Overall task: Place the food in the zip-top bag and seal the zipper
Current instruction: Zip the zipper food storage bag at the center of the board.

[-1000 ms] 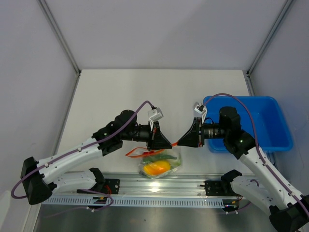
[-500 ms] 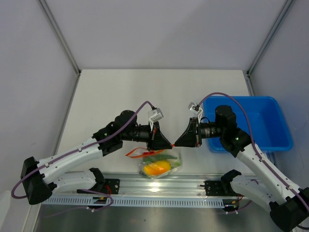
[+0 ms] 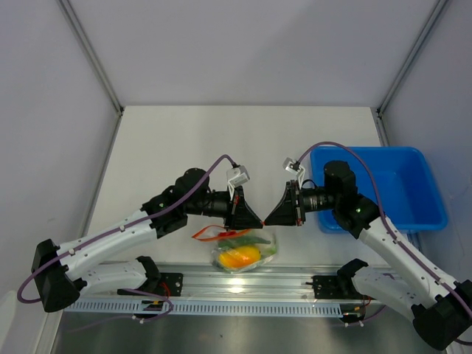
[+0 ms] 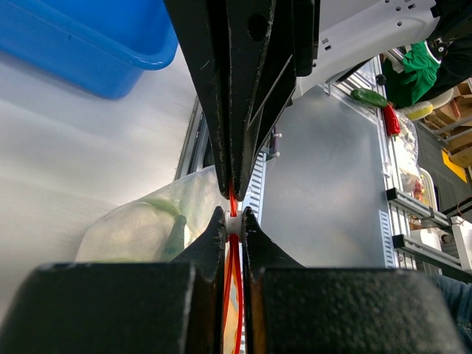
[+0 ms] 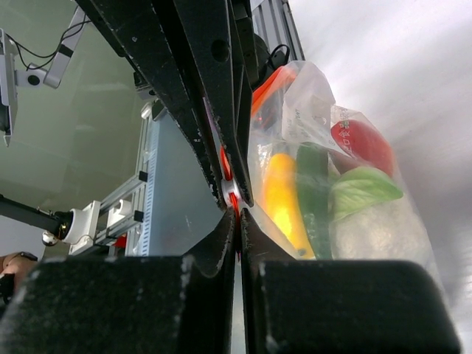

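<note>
The zipper's slider is in my left gripper, and I should next pull it to the left in the top view to the zipper's open end, close the zipper and let go of the slider.
The clear zip-top bag (image 3: pixel 245 249) hangs low over the table's near edge, between the two arms. Through its plastic the food shows: a yellow fruit (image 5: pixel 280 193), a green leafy piece (image 5: pixel 359 189) and a red round bit (image 5: pixel 363 144). My left gripper (image 4: pixel 233 220) is shut on the orange-red zipper (image 4: pixel 234 259) at its white slider (image 4: pixel 233 224). My right gripper (image 5: pixel 237 215) is shut on the same zipper (image 5: pixel 226 164), tip to tip with the left gripper (image 3: pixel 258 220). In the top view the right gripper (image 3: pixel 268 219) meets it above the bag.
A blue tray (image 3: pixel 413 188) stands at the right of the table, just behind my right arm. The metal rail (image 3: pixel 243 287) with the arm bases runs along the near edge, right under the bag.
My right gripper has slid left along the zipper until it meets the left gripper's tips, and its jaws have closed. The left arm and the bag have stayed put.
</note>
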Robot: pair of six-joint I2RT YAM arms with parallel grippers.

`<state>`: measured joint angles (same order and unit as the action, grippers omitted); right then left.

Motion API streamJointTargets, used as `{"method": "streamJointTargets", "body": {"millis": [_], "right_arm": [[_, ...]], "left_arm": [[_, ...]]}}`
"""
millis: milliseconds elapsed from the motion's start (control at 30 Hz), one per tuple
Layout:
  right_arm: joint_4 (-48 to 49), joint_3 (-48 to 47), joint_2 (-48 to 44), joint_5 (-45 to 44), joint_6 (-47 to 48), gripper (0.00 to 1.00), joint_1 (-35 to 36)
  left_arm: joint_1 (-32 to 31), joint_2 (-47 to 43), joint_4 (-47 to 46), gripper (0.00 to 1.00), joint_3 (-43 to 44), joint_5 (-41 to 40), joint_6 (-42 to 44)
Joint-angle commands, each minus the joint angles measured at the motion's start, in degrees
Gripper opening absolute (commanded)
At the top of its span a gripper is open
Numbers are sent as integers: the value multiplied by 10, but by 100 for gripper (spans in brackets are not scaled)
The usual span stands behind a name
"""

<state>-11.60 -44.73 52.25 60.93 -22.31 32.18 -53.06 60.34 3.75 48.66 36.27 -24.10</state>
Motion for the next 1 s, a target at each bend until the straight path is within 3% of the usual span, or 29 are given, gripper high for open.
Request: {"method": "streamJointTargets", "body": {"millis": [0, 167, 533, 967], "right_arm": [[20, -19, 5, 9, 13, 2, 7], [-21, -33, 7, -35, 37, 0, 15], [-109, -49, -7, -233, 88, 0, 15], [-139, -58, -29, -274, 90, 0, -37]], "left_arm": [[4, -7, -25, 1, 8, 13, 1], [4, -8, -9, 0, 10, 1, 4], [4, -30, 101, 1, 21, -78, 18], [4, -109, 204, 1, 13, -153, 36]]}}
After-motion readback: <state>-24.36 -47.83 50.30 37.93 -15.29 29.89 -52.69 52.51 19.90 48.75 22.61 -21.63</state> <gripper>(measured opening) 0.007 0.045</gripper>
